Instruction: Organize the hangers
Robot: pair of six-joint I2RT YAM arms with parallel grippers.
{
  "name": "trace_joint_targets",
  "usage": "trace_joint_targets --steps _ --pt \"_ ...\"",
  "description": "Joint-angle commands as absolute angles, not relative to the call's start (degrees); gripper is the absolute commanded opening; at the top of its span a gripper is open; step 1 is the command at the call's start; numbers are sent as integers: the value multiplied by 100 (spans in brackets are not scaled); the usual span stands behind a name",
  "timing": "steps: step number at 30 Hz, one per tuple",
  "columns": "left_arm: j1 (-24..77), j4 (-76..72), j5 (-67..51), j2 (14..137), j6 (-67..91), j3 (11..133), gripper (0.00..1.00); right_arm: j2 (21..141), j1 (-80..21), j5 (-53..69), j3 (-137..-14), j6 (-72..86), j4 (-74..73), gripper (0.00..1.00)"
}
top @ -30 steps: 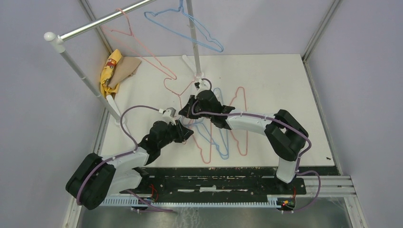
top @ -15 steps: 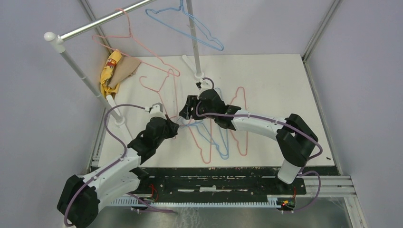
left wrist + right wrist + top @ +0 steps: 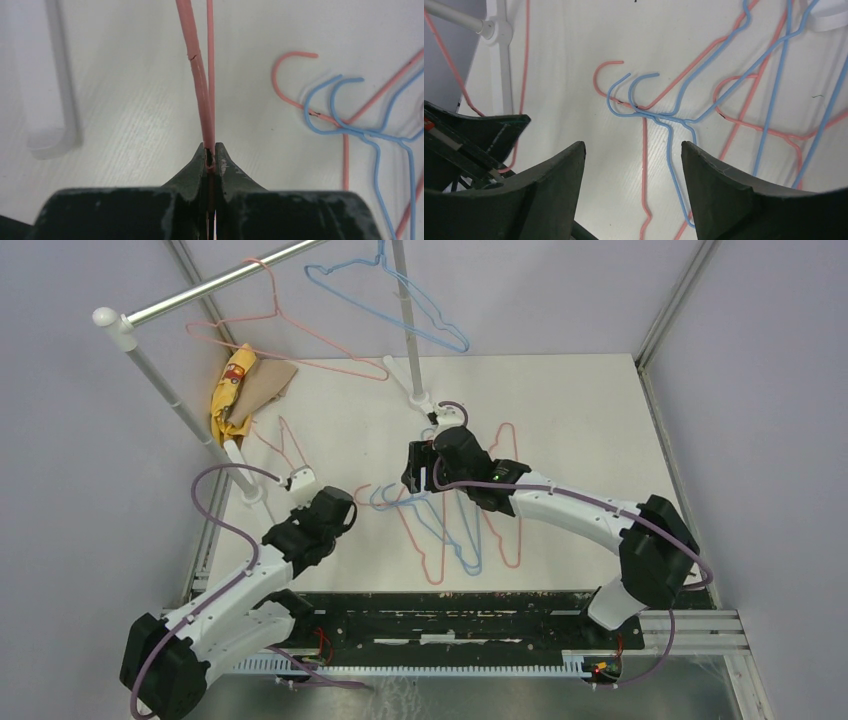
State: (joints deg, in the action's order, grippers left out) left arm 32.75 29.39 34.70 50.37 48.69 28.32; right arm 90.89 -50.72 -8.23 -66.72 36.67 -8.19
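Note:
The left gripper needs to rise outward next, hook its pink hanger over the part of the bar beside the white end cap [image 3: 180, 301], which is still empty, and let go of it.
My left gripper [image 3: 210, 152] is shut on a pink hanger [image 3: 197, 75], pinching its thin wire between the fingertips. In the top view this hanger [image 3: 283, 440] slants up from the left gripper [image 3: 296, 472], close to the near-left rail pole. My right gripper [image 3: 420, 465] is open with nothing between its fingers [image 3: 631, 145], hovering over a pile of pink and blue hangers [image 3: 450, 525] lying flat on the table. Their hooks [image 3: 644, 80] point left. One pink hanger [image 3: 275, 315] and one blue hanger [image 3: 440, 316] hang on the rail.
The silver rail [image 3: 215, 285] stands on white poles with feet on the table [image 3: 425, 398] [image 3: 245, 492]. A yellow cloth and a brown cloth [image 3: 245, 385] lie at the back left. The white table [image 3: 580, 410] ends at metal frame posts on both sides.
The right gripper opened and let go of the pink hanger. The left arm carried that hanger left, toward the pole. The hanging pink hanger twisted about its hook.

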Motion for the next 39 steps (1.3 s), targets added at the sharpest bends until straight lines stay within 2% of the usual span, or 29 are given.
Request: trace_joint_targets --steps 1,7,23,34,39 --pt "3270 3701 4967 4950 5367 3692 3 8680 -5037 -1107 -6691 3254 -1036 79" --pt "3270 3922 5581 5261 5101 4684 3 8289 -4992 -1217 -6495 3170 -1025 79" --pt "3261 4220 6733 5989 4369 6134 3 8083 -4826 -1354 -6447 3033 -1104 79" --pt "3098 3886 6893 6715 3104 7430 3 8166 -4730 -1315 -6585 2967 -1168 79" --pt "2787 3725 6611 6851 2698 7743 3 8218 -4683 -1284 -6627 2944 -1178 79"
